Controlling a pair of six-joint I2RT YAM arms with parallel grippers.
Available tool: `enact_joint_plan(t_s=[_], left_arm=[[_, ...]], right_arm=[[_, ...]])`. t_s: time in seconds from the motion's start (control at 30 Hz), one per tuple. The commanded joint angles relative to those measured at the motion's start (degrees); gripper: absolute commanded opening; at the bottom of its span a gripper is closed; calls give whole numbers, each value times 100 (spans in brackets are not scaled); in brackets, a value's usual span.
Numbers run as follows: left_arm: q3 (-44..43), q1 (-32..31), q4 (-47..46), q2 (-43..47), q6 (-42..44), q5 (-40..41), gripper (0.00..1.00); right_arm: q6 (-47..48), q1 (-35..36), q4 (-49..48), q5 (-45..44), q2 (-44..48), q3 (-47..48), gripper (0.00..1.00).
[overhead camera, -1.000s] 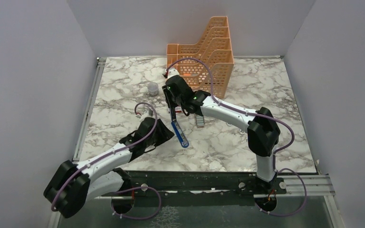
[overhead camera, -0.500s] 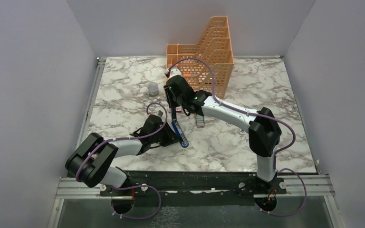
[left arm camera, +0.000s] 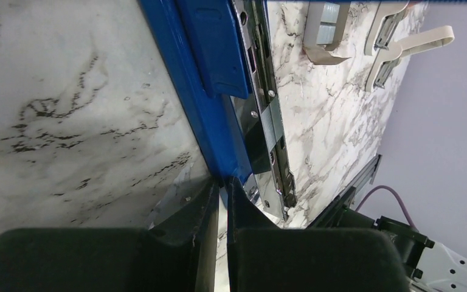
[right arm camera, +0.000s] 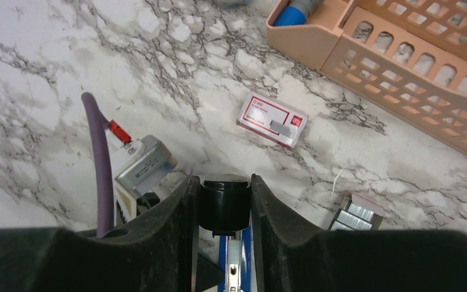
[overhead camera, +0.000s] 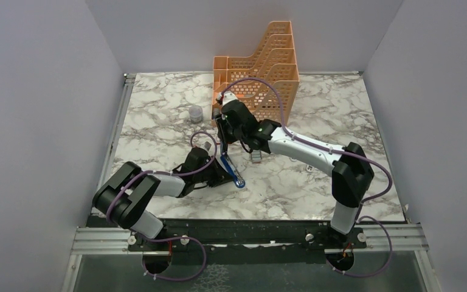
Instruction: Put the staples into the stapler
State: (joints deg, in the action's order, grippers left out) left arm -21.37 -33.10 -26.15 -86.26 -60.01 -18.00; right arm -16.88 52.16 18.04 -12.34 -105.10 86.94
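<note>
The arm still stands open above the channel. My right gripper needs to swing the black end back and down onto the base's near end [overhead camera: 240,183] next and release it.
The blue stapler [overhead camera: 235,173] lies opened on the marble, its metal channel [left arm camera: 266,115] exposed. My left gripper [left arm camera: 222,181] is shut on the thin blue edge of its base [left arm camera: 200,73], low at the table. My right gripper [right arm camera: 224,180] is shut on the stapler's black end [right arm camera: 224,207], holding that arm up above the base. In the top view the right gripper [overhead camera: 224,141] sits just behind the left gripper [overhead camera: 217,174]. The dark tray of staples [right arm camera: 352,216] rests to the right of the stapler, and its red-and-white box [right arm camera: 272,120] lies farther back.
An orange perforated file organiser [overhead camera: 261,73] stands at the back, close behind my right wrist, with a blue object [right arm camera: 295,12] in its low front pocket. A small grey cup [overhead camera: 195,114] sits at the back left. Pale clip-like pieces [left arm camera: 395,42] lie beyond the staple tray.
My left arm has swung in to the stapler's base and its jaws have closed on the blue edge. My right gripper, still holding the black end, has shifted slightly right.
</note>
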Motion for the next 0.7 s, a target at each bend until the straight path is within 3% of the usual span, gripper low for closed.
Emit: enact_joint_plan(t_s=[0.0, 0.37, 0.67], left_arm=[[116, 39, 506, -463, 61, 348, 8], [80, 127, 506, -664, 7, 389, 9], [38, 203, 506, -708, 49, 368, 9]], right_arm=[[-160, 152, 215, 454, 495, -349, 23], [-443, 277, 341, 358, 1447, -1146, 22], [-580, 359, 54, 460, 1638, -1985, 22]])
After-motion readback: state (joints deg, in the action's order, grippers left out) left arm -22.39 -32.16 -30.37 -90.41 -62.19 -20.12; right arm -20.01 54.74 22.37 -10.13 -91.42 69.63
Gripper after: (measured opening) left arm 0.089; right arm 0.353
